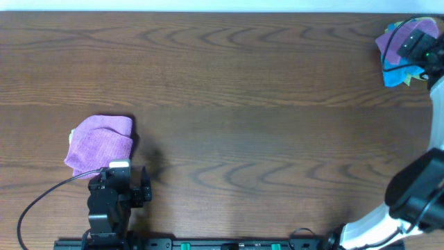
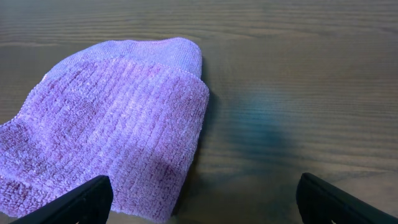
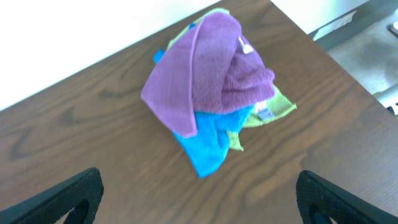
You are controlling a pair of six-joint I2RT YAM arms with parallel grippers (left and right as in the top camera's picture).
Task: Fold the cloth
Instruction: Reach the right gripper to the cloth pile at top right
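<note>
The raised fold (image 3: 222, 97) in the middle of the crumpled purple cloth lies below my right gripper, on top of the pile, so my right gripper will move down open onto it next.
A purple cloth (image 1: 100, 144) lies folded over on itself on the left of the wooden table, its upper layer set back from the lower layer's far edge (image 2: 155, 50). My left gripper (image 1: 121, 173) hovers at its near edge, open and holding nothing. In the left wrist view, the left finger overlaps the cloth (image 2: 112, 124) and the right finger is over bare wood, so the left gripper (image 2: 202, 196) straddles the cloth's right corner. A second purple cloth (image 3: 205, 68) drapes crumpled over a pile at the far right corner. My right gripper (image 3: 199, 193) is open above it, empty.
Under the second purple cloth (image 1: 406, 38) lie a bright blue cloth (image 3: 211, 140) and a yellow-green cloth (image 3: 277, 106), close to the table's right edge. A black cable (image 1: 41, 198) loops at the front left. The right arm's base (image 1: 416, 194) stands at the front right.
</note>
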